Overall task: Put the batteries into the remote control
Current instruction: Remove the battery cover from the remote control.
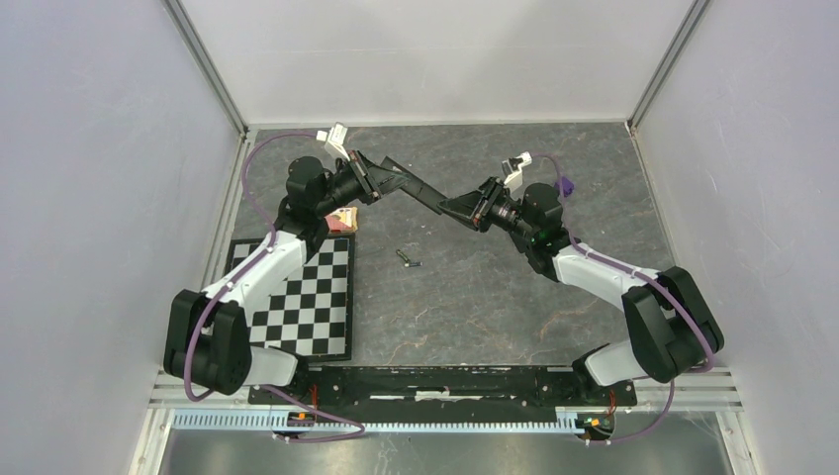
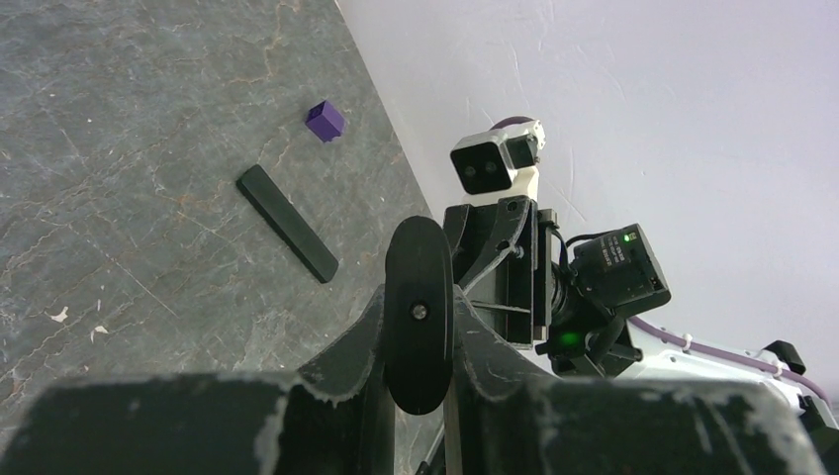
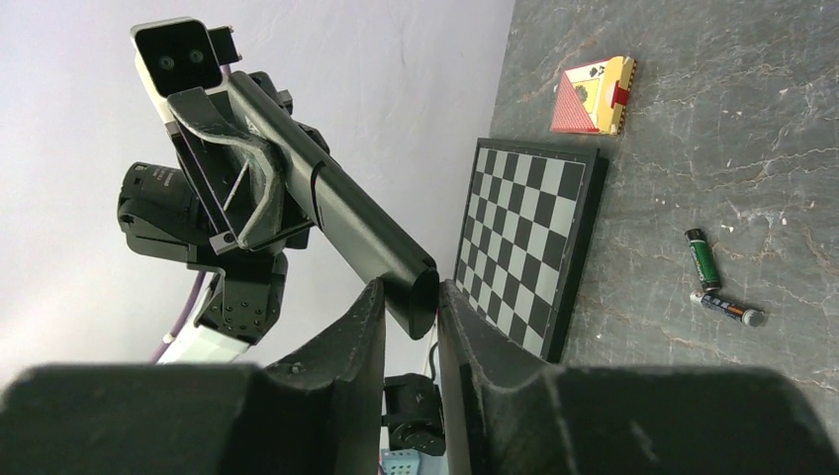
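Bare tabletop beside the batteries lies below my right gripper, nearer my base, so it will next move off the remote control (image 1: 416,188), lower back and release the cover.
The remote control (image 1: 416,188), a slim black bar, hangs in the air between both arms above the back of the table. My left gripper (image 1: 371,180) is shut on one end; in the left wrist view the rounded end (image 2: 419,317) sits pinched between the fingers. My right gripper (image 3: 411,289) is closed around the other end (image 3: 420,287), and both fingers touch it. Two batteries (image 1: 407,259) lie loose on the table below, one dark green (image 3: 702,258) and one dark blue (image 3: 729,310), close together.
A checkerboard (image 1: 307,297) lies at the front left, with a red and yellow card box (image 1: 342,220) beyond it. A second slim black bar (image 2: 287,223) and a purple cube (image 2: 325,120) lie near the right arm. White walls enclose the table.
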